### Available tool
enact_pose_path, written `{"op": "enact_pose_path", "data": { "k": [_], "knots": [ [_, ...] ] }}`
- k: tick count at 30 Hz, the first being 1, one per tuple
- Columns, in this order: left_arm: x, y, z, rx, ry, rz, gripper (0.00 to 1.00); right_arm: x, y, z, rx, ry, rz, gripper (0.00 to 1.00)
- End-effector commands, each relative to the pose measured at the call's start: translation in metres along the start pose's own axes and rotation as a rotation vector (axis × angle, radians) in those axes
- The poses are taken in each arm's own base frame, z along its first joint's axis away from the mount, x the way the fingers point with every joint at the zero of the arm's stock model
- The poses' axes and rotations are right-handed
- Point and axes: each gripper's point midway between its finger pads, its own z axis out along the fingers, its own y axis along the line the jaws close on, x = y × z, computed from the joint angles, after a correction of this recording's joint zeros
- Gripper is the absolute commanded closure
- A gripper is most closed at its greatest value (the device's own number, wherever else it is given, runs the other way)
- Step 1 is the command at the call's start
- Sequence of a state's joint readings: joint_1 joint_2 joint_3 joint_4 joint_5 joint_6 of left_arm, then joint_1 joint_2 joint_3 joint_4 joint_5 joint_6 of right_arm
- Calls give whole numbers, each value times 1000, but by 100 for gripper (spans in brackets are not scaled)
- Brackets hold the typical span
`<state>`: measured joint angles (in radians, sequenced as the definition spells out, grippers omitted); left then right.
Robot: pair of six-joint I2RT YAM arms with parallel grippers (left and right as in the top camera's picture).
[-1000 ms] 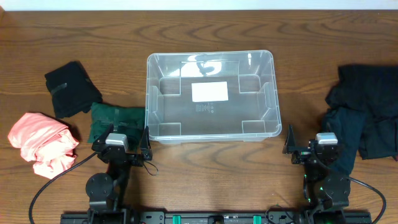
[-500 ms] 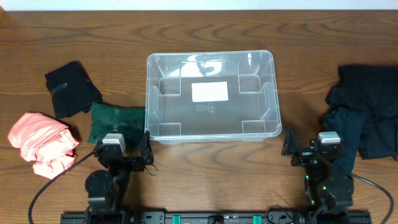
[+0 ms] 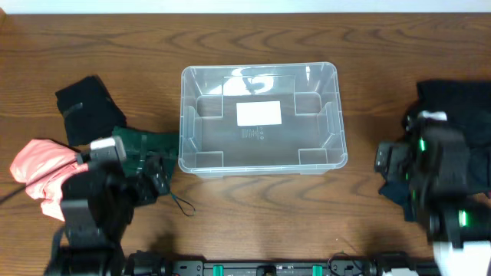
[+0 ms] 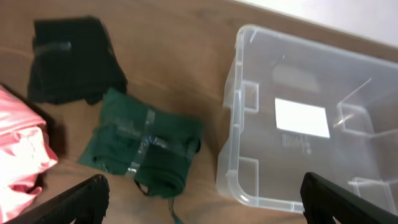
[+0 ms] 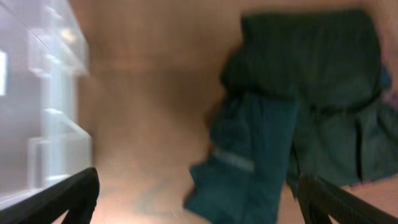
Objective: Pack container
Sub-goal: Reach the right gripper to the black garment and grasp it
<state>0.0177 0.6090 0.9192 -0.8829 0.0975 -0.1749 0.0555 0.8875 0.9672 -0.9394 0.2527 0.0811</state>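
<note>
My right gripper will move down next onto the teal garment (image 3: 397,191) (image 5: 249,155) at the edge of the dark pile, because that garment is below its spread fingers.
The clear plastic container (image 3: 185,115) stands open and empty mid-table, a white label on its base. It also shows in the left wrist view (image 4: 229,127) and, blurred, in the right wrist view (image 5: 53,106). My left gripper (image 3: 156,182) is open and empty, hovering over a taped green cloth bundle (image 3: 138,147), and its wrist view shows the jaws (image 4: 202,211) spread wide above that bundle (image 4: 143,143). My right gripper (image 3: 386,162) is open and empty above the edge of a dark clothes pile (image 3: 460,115). Its jaws (image 5: 199,211) hang over a teal garment (image 5: 249,155).
A black folded cloth (image 3: 87,107) lies at the far left and also shows in the left wrist view (image 4: 71,59). A pink cloth (image 3: 34,169) lies left of my left arm. A dark green garment (image 5: 311,68) lies beyond the teal one.
Both arms have lifted from their rest poses near the front edge. The left has swung left over the green bundle, the right has swung right over the dark clothes.
</note>
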Motion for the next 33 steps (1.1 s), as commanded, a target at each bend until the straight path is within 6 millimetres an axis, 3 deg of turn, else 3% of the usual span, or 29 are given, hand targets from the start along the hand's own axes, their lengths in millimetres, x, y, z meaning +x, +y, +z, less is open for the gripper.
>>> {"op": "enact_pose_path", "data": {
  "k": [1, 4, 7, 11, 16, 24, 27, 29, 33],
  "knots": [
    [2, -5, 11, 12, 88, 16, 2, 0, 1, 25, 19, 158, -1, 1],
    [8, -3, 19, -1, 137, 14, 2, 8, 5, 47, 33, 246, -16, 1],
    [10, -2, 24, -6, 159, 12, 2, 20, -13, 65, 163, 322, 108, 1],
    [10, -2, 25, -8, 165, 12, 2, 46, -33, 91, 268, 437, 214, 1],
    [10, -2, 25, -7, 165, 12, 2, 89, -46, 121, 326, 623, 226, 1],
    [10, -2, 25, -7, 165, 12, 2, 135, -59, 151, 455, 808, 233, 2],
    [10, -2, 25, -7, 164, 12, 2, 148, -56, 158, 457, 861, 223, 18],
    [10, -2, 25, -7, 165, 12, 2, 154, -55, 160, 460, 887, 213, 43],
    [10, -2, 25, -7, 164, 12, 2, 158, -52, 162, 448, 903, 215, 83]
  ]
}}
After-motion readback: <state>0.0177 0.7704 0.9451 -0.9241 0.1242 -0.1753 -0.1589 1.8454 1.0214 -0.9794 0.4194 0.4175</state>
